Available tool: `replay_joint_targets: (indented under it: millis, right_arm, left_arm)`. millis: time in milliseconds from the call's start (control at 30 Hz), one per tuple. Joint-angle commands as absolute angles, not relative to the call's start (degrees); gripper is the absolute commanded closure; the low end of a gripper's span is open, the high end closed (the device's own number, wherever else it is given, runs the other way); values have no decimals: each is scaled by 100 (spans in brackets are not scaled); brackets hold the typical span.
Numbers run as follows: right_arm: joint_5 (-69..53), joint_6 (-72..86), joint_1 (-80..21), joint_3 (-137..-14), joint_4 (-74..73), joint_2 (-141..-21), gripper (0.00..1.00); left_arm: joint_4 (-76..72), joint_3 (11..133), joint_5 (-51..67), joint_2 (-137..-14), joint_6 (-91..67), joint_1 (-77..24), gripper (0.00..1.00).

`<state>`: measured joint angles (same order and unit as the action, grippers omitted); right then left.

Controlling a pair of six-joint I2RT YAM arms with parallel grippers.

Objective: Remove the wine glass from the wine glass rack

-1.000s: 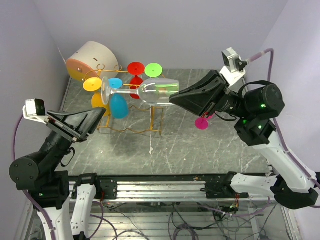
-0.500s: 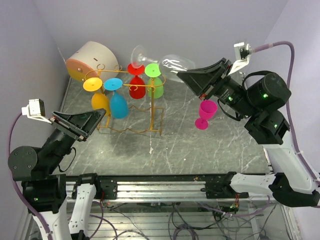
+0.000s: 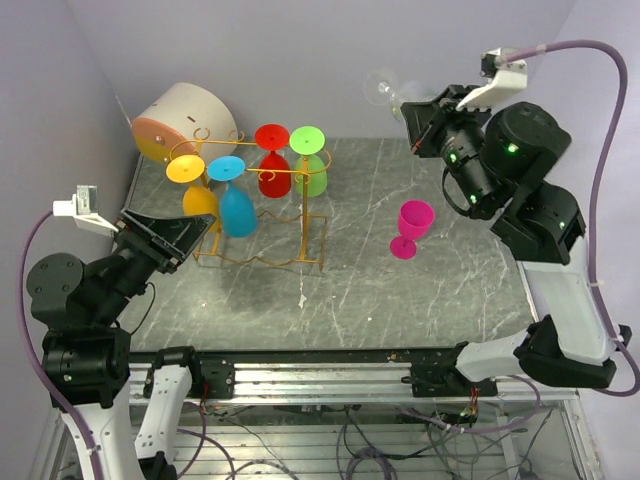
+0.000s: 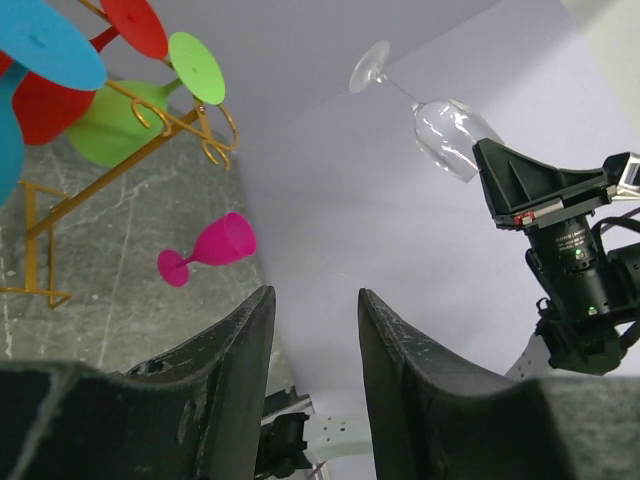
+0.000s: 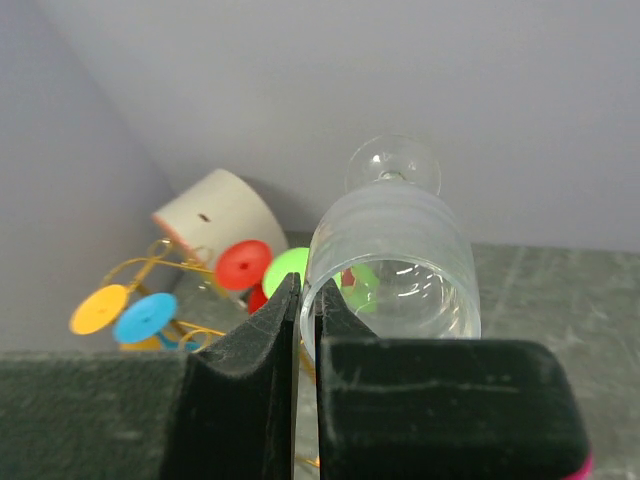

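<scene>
My right gripper moves down next to the bare tabletop [image 3: 370, 242] beside the pink glass, fingers tilting toward the table, and releases. The clear one's foot points outward.
The gold wire wine glass rack [image 3: 262, 225] stands at the table's back left with yellow [image 3: 185, 168], blue [image 3: 231, 168], red [image 3: 272, 137] and green [image 3: 307, 140] glasses hanging from it. My right gripper [image 3: 418, 112] is shut on the rim of a clear wine glass [image 3: 398, 92], held high in the air to the right of the rack, foot pointing away. The right wrist view shows the fingers [image 5: 250, 370] pinching the clear glass's wall [image 5: 400, 250]. My left gripper [image 3: 192, 236] is open and empty, just left of the rack.
A pink wine glass [image 3: 410, 228] stands upright on the grey table [image 3: 400, 300], right of the rack. A white-and-orange drum [image 3: 182, 118] lies in the back left corner. Lilac walls close in at the back and both sides.
My right gripper has carried the clear glass from above the rack across to the right, to a high spot near the back wall. My left arm has shifted slightly towards the back wall.
</scene>
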<state>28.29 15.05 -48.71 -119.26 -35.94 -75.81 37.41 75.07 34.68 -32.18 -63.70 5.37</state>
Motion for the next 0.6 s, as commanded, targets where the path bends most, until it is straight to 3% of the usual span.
replay_joint_targets:
  millis: [0,300,567]
  right_arm:
    - [3769,1520,-4854,-12431,-4575,-7881,100]
    - [3264,2100,-4700,-12646,-6154,-8427,100]
    - [1495,2142,-3513,-11001,-5961,-8070,100]
  left_arm:
    - [4070,7559,3563,-3352,-5909,536,51]
    - [4874,7986,3366,-3878,-5049,536,52]
    - [4904,7966,3283,-3872,-4983,528,52]
